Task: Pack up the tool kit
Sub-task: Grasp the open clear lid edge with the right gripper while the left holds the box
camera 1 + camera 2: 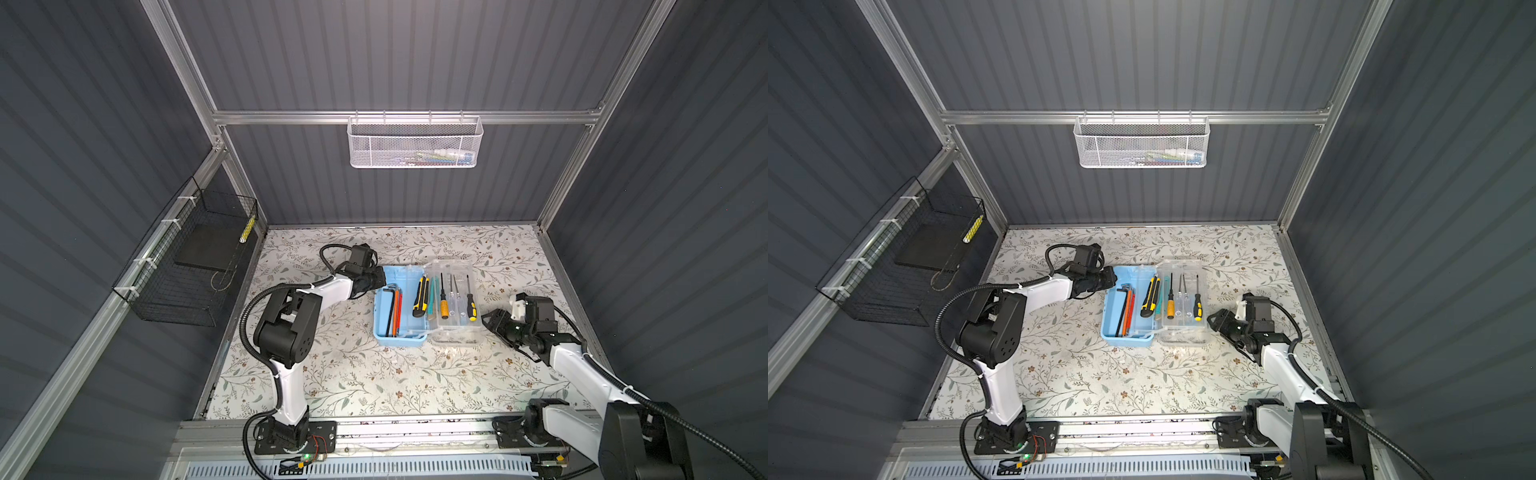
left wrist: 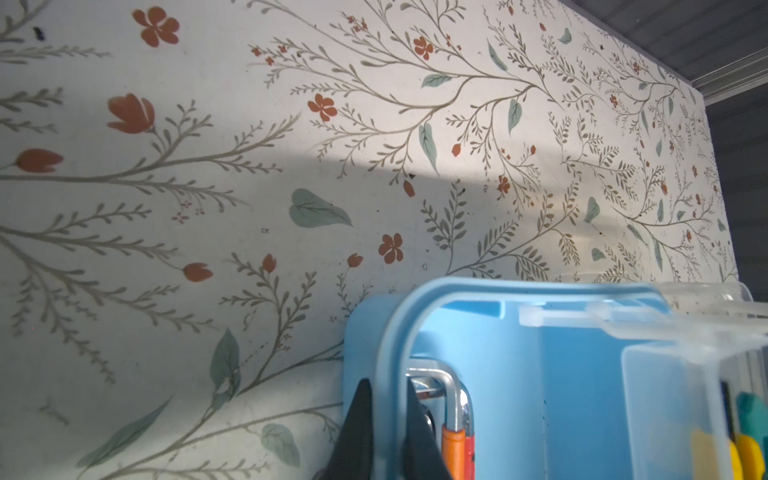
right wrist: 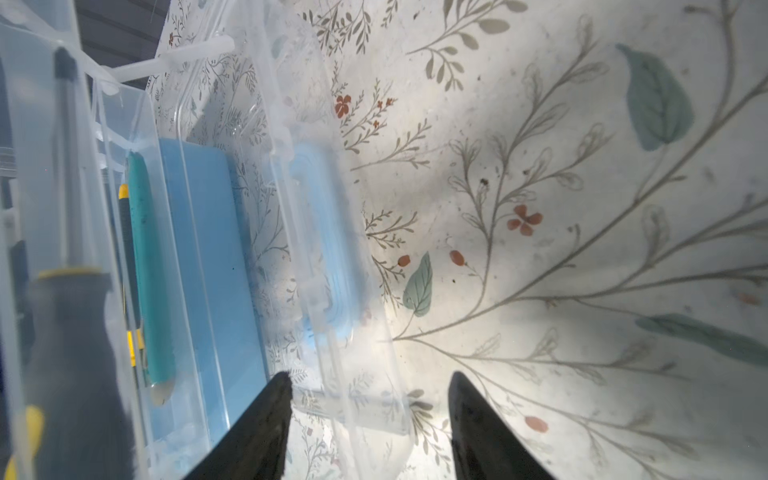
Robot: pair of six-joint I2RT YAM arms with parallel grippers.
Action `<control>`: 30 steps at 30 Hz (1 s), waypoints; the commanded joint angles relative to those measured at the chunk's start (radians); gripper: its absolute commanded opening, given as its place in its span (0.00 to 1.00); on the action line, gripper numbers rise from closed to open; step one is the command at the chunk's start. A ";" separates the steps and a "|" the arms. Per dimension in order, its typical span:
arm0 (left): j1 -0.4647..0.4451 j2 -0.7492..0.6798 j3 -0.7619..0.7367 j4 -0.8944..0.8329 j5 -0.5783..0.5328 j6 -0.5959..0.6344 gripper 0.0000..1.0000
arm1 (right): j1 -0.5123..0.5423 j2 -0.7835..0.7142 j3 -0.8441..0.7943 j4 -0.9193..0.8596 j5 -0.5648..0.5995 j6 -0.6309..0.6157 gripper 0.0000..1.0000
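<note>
The lid's thin outer edge is below, between the open fingers. So my right gripper should go down a little next and close its fingers on that edge.
The tool kit box is light blue and lies open mid-table, its clear lid folded out to the right. Hex keys lie in the box's left part. To their right are a yellow-black utility knife, a teal knife and screwdrivers. My left gripper is shut on the box's left wall near the far corner, one finger inside and one outside. At the lid's right edge my right gripper stands open, the clear rim between its fingers.
A white mesh basket hangs on the back rail. A black wire basket is fixed to the left wall. Grey walls close in the floral table on three sides, and both arm bases sit at its front edge.
</note>
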 commanded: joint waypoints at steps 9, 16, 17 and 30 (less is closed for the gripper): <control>0.007 0.008 -0.028 0.049 0.043 -0.135 0.00 | 0.009 0.007 0.010 -0.037 -0.042 -0.019 0.55; 0.005 0.021 -0.050 0.131 0.063 -0.252 0.00 | 0.018 0.062 0.011 -0.025 -0.054 -0.025 0.53; 0.005 0.021 -0.050 0.135 0.068 -0.255 0.00 | 0.019 0.066 0.012 -0.019 -0.055 -0.023 0.53; -0.008 -0.005 -0.041 0.097 0.096 -0.231 0.00 | 0.023 0.185 0.083 0.017 -0.006 -0.025 0.32</control>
